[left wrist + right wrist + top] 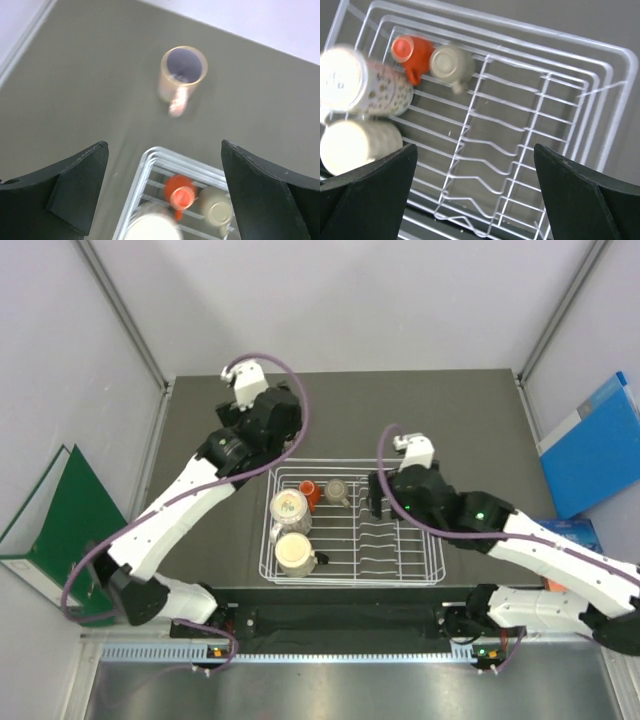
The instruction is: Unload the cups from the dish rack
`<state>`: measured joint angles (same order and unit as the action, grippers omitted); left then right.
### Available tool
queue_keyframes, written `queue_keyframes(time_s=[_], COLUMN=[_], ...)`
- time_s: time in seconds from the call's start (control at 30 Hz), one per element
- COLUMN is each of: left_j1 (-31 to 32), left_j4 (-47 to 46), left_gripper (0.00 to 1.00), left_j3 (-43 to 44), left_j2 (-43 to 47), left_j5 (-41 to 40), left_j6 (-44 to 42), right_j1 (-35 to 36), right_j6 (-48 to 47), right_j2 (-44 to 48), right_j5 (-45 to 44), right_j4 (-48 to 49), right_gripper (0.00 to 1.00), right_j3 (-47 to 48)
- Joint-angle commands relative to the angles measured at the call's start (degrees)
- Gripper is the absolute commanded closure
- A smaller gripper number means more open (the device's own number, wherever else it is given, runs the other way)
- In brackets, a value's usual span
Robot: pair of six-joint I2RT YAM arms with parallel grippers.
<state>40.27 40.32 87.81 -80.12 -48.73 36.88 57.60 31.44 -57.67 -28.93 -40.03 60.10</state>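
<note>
Next, my right gripper goes back and down and turns onto the cream mug's dark handle point(321, 558), as that is below and to its left in the top view.
The white wire dish rack point(400, 540) sits mid-table. In its left part lie a speckled mug point(290, 506), a cream mug point(294, 552), a small red-orange cup point(309, 491) and a small tan cup point(337, 490). The pinkish-beige mug with purple inside point(183, 70) stands upright on the table beyond the rack's far left corner point(150, 157); my left arm hides it in the top view. My left gripper point(164, 146) is open and empty above that corner. My right gripper point(475, 147) is open and empty over the rack's wavy slots point(490, 150), right of the tan cup point(451, 62).
A green binder point(55, 520) leans at the left wall and a blue folder point(590, 445) at the right wall. A metal rail point(340, 645) runs along the near edge by the arm bases. Dark table point(450, 420) shows behind the rack.
</note>
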Motion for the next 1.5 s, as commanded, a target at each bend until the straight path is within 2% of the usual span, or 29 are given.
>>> queue_keyframes(time_s=[0.0, 0.23, 0.37, 0.5, 0.6, 0.77, 0.9, 1.47], left_j1=[0.25, 0.42, 0.42, 0.42, 0.42, 0.42, 0.42, 0.42], left_j4=[10.99, 18.91, 18.57, 17.87, 17.17, 15.41, 14.27, 18.75], left_gripper=[0.01, 0.01, 0.01, 0.01, 0.01, 0.01, 0.01, 0.01], left_j3=[-3.61, -6.59, -10.90, -13.27, -14.16, -15.47, -16.18, -17.41], left_j2=[10.13, 15.60, 18.94, 21.49, 22.28, 22.46, 21.67, 21.67], left_j5=[-4.00, -5.50, -3.39, -1.72, -1.46, -1.28, -0.40, 1.18], left_j6=[7.15, 9.43, 10.31, 10.23, 9.35, 7.68, 7.50, 10.84], right_j1=[8.99, 15.96, 17.72, 18.77, 18.77, 18.77, 18.77, 20.88], right_j6=[0.29, 0.02, 0.72, -1.02, -3.30, -6.04, -7.53, -13.95], right_j2=[-8.75, -19.40, -24.23, -23.98, -21.53, -16.00, -15.19, -28.63], right_j5=[-4.82, -3.77, -1.23, 2.38, 4.58, 7.91, 10.38, 15.92], right_j4=[2.41, 7.86, 7.86, 8.39, 7.95, 7.86, 9.27, 17.87], right_gripper=[0.00, 0.00, 0.01, 0.17, 0.23, 0.21, 0.19, 0.22], right_j3=[5.03, 11.70, 14.26, 12.42, 8.65, 1.26, -1.38, -0.24])
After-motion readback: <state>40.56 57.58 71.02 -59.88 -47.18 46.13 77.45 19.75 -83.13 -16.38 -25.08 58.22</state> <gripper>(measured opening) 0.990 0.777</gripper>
